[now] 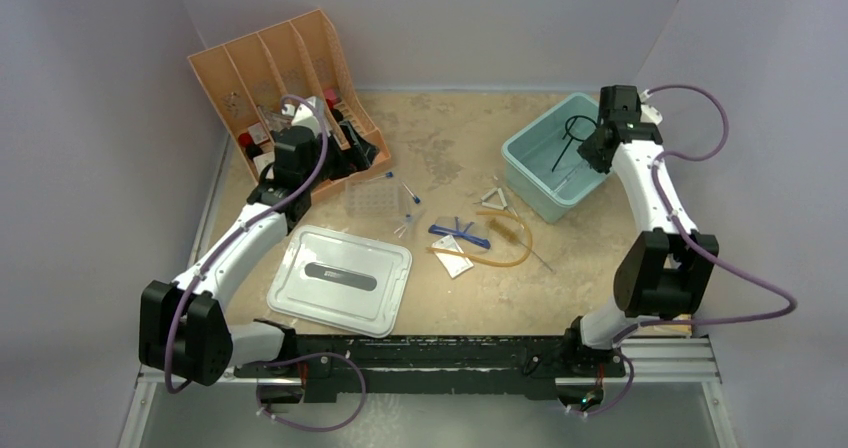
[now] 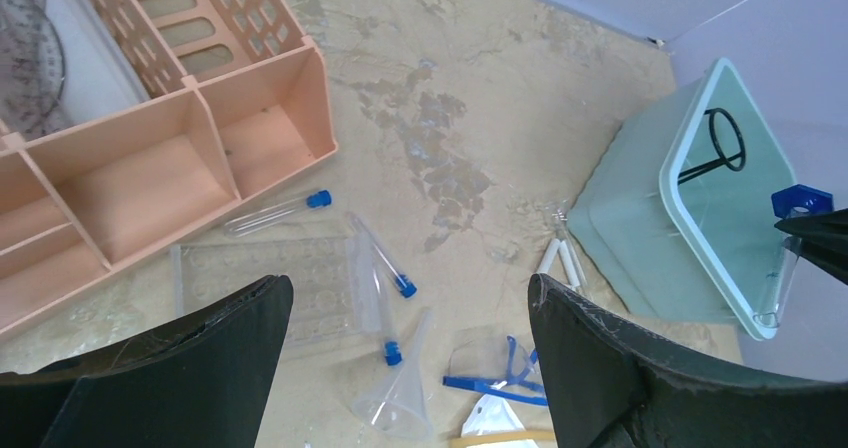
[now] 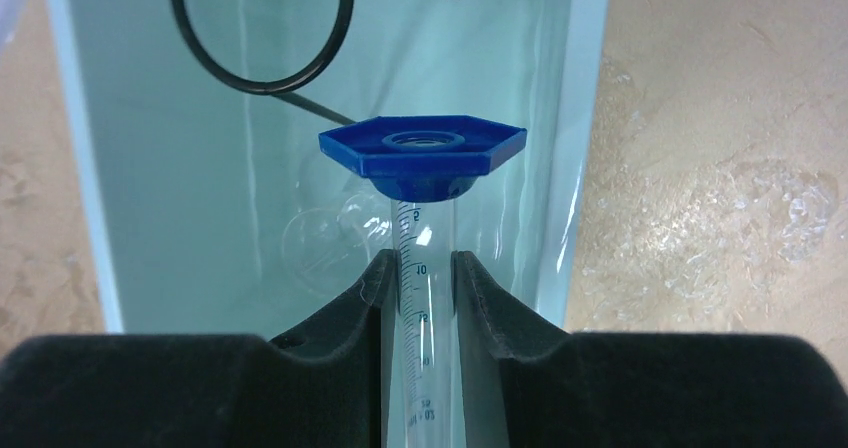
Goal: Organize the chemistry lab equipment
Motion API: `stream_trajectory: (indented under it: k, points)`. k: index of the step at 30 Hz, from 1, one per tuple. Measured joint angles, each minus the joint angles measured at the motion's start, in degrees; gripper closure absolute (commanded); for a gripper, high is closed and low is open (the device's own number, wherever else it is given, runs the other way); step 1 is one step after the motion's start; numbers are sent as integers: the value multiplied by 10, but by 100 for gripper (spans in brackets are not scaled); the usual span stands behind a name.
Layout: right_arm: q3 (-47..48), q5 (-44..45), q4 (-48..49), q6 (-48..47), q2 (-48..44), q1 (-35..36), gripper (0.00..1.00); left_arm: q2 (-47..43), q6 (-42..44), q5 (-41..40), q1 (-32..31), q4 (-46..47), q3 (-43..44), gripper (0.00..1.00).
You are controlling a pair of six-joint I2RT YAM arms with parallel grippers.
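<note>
The open bottom of the bin shows beside the black wire ring. My right gripper will move down into the teal bin (image 3: 412, 223) there next to set the graduated cylinder down.
My right gripper (image 3: 420, 268) is shut on a clear graduated cylinder (image 3: 421, 230) with a blue hexagonal base (image 3: 422, 153). It holds the cylinder over the teal bin (image 1: 525, 163), which contains a black wire ring (image 3: 262, 28). My left gripper (image 2: 410, 283) is open and empty above the table, over the clear tube rack (image 2: 270, 283), blue-capped tubes (image 2: 385, 258) and a clear funnel (image 2: 405, 388). Blue-framed glasses (image 1: 458, 233), an amber hose (image 1: 510, 238), a wire triangle (image 1: 497, 203) and a small packet (image 1: 455, 265) lie mid-table.
The peach slotted organizer (image 1: 270, 68) stands at the back left, close to my left wrist. A pale grey lid (image 1: 340, 278) with a dark handle slot lies front left. The teal bin's rim (image 2: 700, 258) is at the right of the left wrist view.
</note>
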Motion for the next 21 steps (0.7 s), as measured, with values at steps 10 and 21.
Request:
stream_trajectory:
  k: [10,21]
  points:
    - [28,10,6,4,87,0,85,6,24,-27,0,-30,6,13]
    - [45,53,23,2,168,-7,82,33,28,-38,0,-41,31,13]
